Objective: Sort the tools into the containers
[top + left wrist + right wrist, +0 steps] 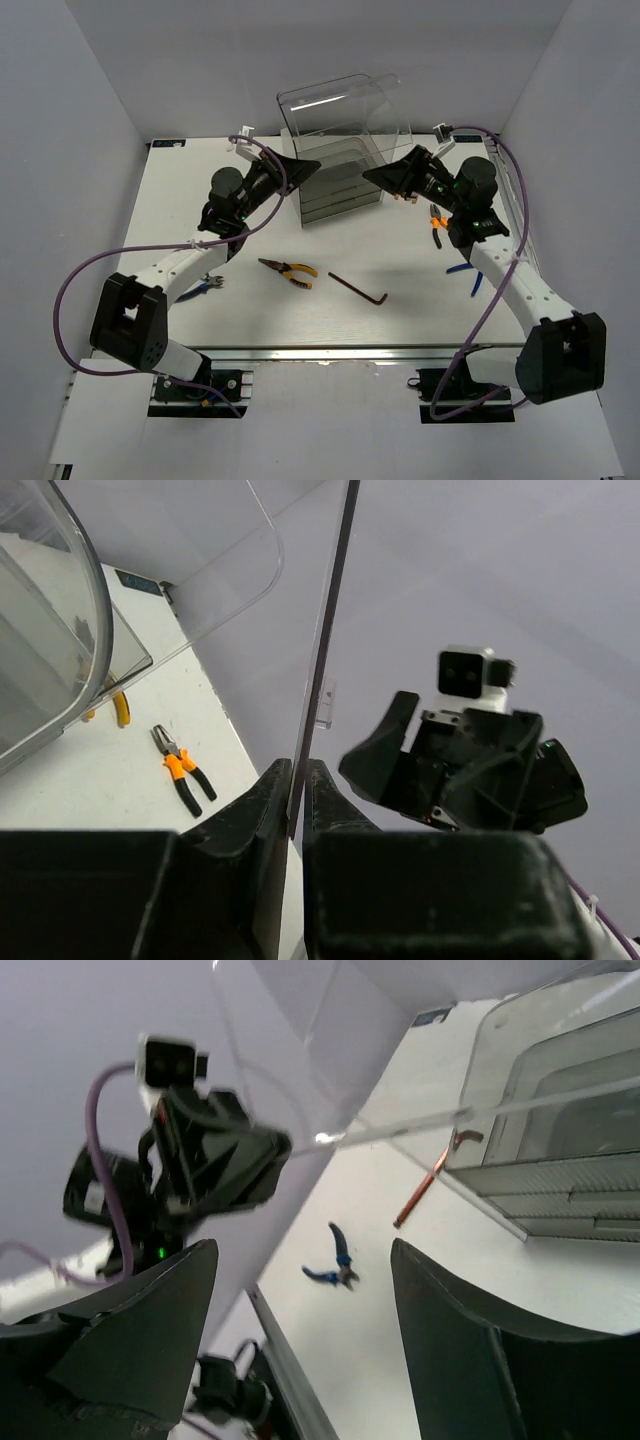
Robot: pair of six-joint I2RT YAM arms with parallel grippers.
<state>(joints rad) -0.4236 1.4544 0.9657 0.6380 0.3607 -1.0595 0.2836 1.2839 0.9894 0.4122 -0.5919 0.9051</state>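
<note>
The right gripper lowers to the right in the top view onto the orange-handled pliers' wall-side handle next, since my left gripper holds the cabinet's top panel (325, 650).
The clear cabinet (345, 165) stands at the back middle, its stacked drawers (565, 1175) closed. My left gripper (305, 168) is at its left side, fingers (268, 790) shut on the thin edge of the transparent top panel (325, 650). My right gripper (385, 177) is open and empty beside the cabinet's right front; it also shows in the right wrist view (300, 1250). Yellow-handled pliers (288, 271) and a dark hex key (358, 288) lie in front. Blue-handled pliers (212, 283) lie left. Orange-handled pliers (437, 222) and a blue-handled tool (470, 275) lie right.
White walls close in the table on the left, right and back. The left arm's purple cable (90, 280) loops over the table's left edge. A metal rail (340, 352) runs along the near edge.
</note>
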